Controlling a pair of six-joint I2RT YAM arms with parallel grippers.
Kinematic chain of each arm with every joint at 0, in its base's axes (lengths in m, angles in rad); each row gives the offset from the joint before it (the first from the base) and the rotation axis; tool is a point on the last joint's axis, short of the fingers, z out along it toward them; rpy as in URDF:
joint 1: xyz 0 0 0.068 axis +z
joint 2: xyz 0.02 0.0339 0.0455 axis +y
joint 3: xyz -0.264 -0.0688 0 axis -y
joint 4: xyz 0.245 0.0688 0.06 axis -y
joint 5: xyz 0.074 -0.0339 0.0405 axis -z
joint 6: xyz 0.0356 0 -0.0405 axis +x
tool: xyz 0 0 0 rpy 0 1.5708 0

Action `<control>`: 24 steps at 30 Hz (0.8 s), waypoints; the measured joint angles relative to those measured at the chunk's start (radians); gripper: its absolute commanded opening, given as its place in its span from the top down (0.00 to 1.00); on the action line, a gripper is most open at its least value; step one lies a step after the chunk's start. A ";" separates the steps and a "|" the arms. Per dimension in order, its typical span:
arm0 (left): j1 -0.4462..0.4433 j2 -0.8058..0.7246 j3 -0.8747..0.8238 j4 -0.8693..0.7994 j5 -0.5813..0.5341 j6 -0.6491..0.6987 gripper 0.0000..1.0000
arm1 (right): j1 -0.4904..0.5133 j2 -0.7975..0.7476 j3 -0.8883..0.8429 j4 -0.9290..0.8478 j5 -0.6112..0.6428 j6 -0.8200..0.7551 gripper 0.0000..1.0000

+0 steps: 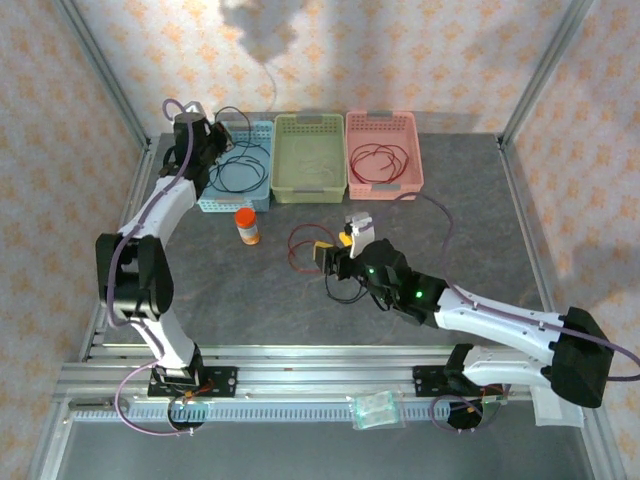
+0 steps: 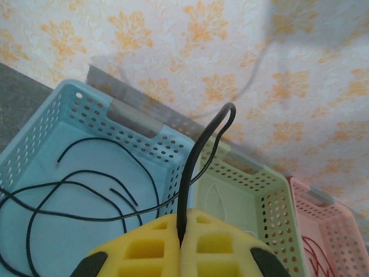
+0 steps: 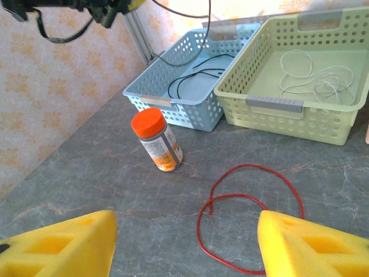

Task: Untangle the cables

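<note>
The robot's left gripper will next tilt down and go lower toward the bottom of the blue basket below, to let go of the black cable among the black ones there.
My left gripper (image 1: 216, 136) hangs over the blue basket (image 1: 262, 131), shut on a black cable (image 2: 193, 167) that rises in a narrow loop from between its yellow pads (image 2: 144, 248). More black cables (image 1: 240, 172) lie coiled in that basket. On the table a dark red cable (image 3: 253, 199) forms a loop just ahead of my right gripper (image 3: 185, 226), which is open and holds nothing. In the top view the right gripper (image 1: 340, 244) hovers mid-table over the red loop (image 1: 300, 246) and a black cable (image 1: 346, 296). The pink basket (image 1: 383, 121) holds red cables (image 1: 378, 160).
A green basket (image 3: 274, 104) between the blue and pink ones holds a thin white cable (image 3: 314, 75). An orange-lidded bottle (image 1: 247, 226) stands upright in front of the blue basket. A small plastic bag (image 1: 375, 410) lies on the front rail.
</note>
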 measured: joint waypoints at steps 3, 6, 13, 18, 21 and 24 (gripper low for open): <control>0.002 0.086 0.069 -0.038 -0.003 -0.007 1.00 | 0.000 -0.005 0.000 -0.005 0.016 0.005 0.34; 0.001 0.160 0.118 -0.076 -0.017 -0.010 1.00 | 0.000 -0.023 0.000 -0.013 0.034 0.016 0.34; 0.001 0.258 0.166 -0.199 -0.113 -0.007 0.40 | 0.000 -0.079 -0.005 -0.034 0.093 0.048 0.33; 0.001 0.253 0.166 -0.238 -0.154 0.005 0.23 | 0.000 -0.095 -0.008 -0.067 0.168 0.082 0.23; 0.001 0.227 0.148 -0.240 -0.159 0.005 0.17 | 0.000 -0.091 -0.006 -0.106 0.207 0.102 0.19; -0.004 0.143 0.086 -0.243 -0.159 0.007 0.16 | 0.000 -0.053 0.018 -0.153 0.239 0.128 0.14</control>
